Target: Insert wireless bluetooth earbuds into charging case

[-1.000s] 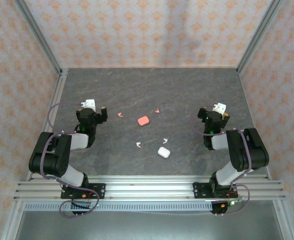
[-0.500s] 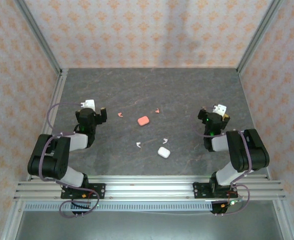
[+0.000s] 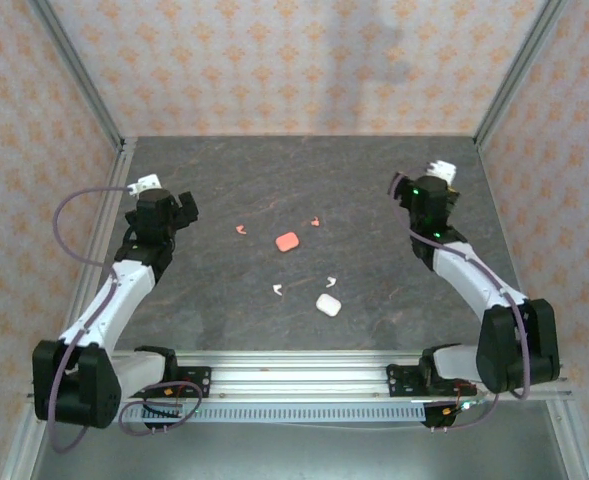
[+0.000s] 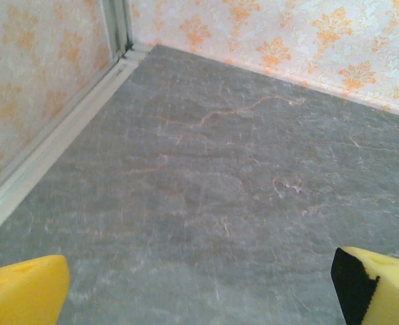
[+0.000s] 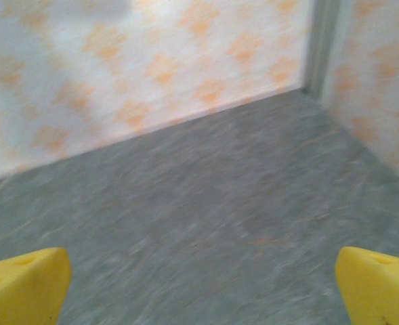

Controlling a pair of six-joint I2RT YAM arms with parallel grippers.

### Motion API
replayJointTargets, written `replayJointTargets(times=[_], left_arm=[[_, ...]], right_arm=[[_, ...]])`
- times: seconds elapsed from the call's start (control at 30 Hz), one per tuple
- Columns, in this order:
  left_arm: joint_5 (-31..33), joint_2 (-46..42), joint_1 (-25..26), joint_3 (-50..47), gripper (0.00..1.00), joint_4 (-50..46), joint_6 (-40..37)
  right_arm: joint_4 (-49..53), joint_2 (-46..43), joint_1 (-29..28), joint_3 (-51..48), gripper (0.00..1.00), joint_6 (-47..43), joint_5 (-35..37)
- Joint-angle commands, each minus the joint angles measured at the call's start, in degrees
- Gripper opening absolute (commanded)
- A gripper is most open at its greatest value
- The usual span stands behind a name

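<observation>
The pink case is closed and its earbuds are outside it, so I next need to swing my right gripper across the table, tip it down and lower it around the ends of the pink case.
A coral-pink charging case (image 3: 287, 241) lies closed near the table's middle, and a white case (image 3: 327, 304) lies nearer the front. Two coral-pink earbuds (image 3: 241, 229) (image 3: 316, 222) rest left and right of the pink case. Two white earbuds (image 3: 277, 291) (image 3: 329, 281) lie beside the white case. My left gripper (image 3: 166, 208) hovers at the left, well apart from them, open and empty (image 4: 202, 291). At the right my right gripper (image 3: 424, 192) is also open with nothing between its yellow fingertips (image 5: 23, 284).
Patterned walls and metal corner posts (image 3: 94, 110) close in the dark stone table (image 3: 304, 170) on three sides. A rail (image 4: 43, 156) runs along the left wall close to the left gripper. Bare stone lies under both grippers.
Both arms have stretched out from their folded pose. The left gripper has swung left and back, the right gripper back towards the far wall. Cases and earbuds have not moved.
</observation>
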State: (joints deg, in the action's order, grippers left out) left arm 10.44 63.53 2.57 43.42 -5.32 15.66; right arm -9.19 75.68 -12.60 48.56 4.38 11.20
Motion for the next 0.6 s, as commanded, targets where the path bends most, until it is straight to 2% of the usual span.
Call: replayJointTargets(times=[0.0,0.1,0.27,0.4,0.57], left_arm=[[-3.6,-3.9,-0.4,2.1,1.00,-12.6,6.6],[-6.9,-7.3,-0.3,2.0,1.00,-15.7,8.2],[-11.2,-10.5,-0.3,1.2,1.00,-21.9,8.1],[-13.2,-10.3,-0.3,0.1,1.00,-23.4,7.3],[-17.4,-8.7,-0.2,-2.8,1.00,-21.3,7.3]], right_arm=[[24.1,8.8,-9.2,12.0,1.00,1.5,-2.5],[38.2,20.1,-18.2,25.8,0.99,2.4,-3.2],[44.3,30.4,-28.6,35.7,0.99,4.5,-8.5],[51.3,36.9,-31.3,43.0,0.99,5.8,-10.9],[56.4,42.7,-31.5,47.7,1.00,7.0,-13.3]])
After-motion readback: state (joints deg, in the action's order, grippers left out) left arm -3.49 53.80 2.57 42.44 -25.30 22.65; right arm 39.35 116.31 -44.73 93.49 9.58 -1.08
